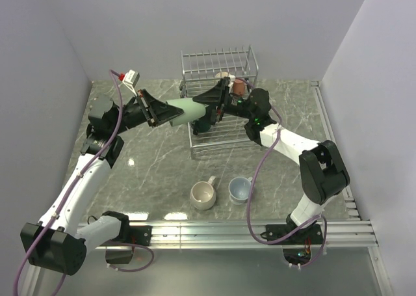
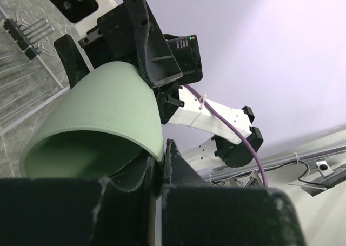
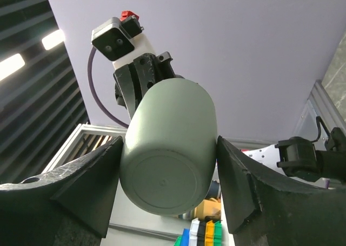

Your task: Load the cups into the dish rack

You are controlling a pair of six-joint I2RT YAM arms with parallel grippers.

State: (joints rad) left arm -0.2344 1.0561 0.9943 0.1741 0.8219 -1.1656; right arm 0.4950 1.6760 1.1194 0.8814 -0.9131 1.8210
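The light green mug [image 1: 185, 108] should go rim first onto the rack [image 1: 218, 62] beside the reddish-brown mug, so the robot's right gripper needs to turn to point down first and then lower the light green mug.
A light green mug [image 1: 185, 108] hangs in the air in front of the dish rack [image 1: 218, 62], held between both arms. My left gripper [image 1: 166, 114] is shut on its rim, one finger inside and one outside [image 2: 162, 154]. My right gripper [image 1: 208, 107] has its jaws on both sides of the mug's base [image 3: 169, 143], and the pads touch the wall. The mug's body shows in the left wrist view [image 2: 102, 116] and its underside in the right wrist view [image 3: 170, 170]. A reddish-brown mug [image 1: 239, 86] sits in the rack. A beige mug [image 1: 203, 194] and a pale blue-white mug [image 1: 239, 188] stand on the table.
A pale object [image 1: 223, 76] shows in the rack beside the reddish-brown mug, mostly hidden by the right arm. Grey walls close in the table on the left, back and right. A metal rail [image 1: 260, 231] runs along the near edge.
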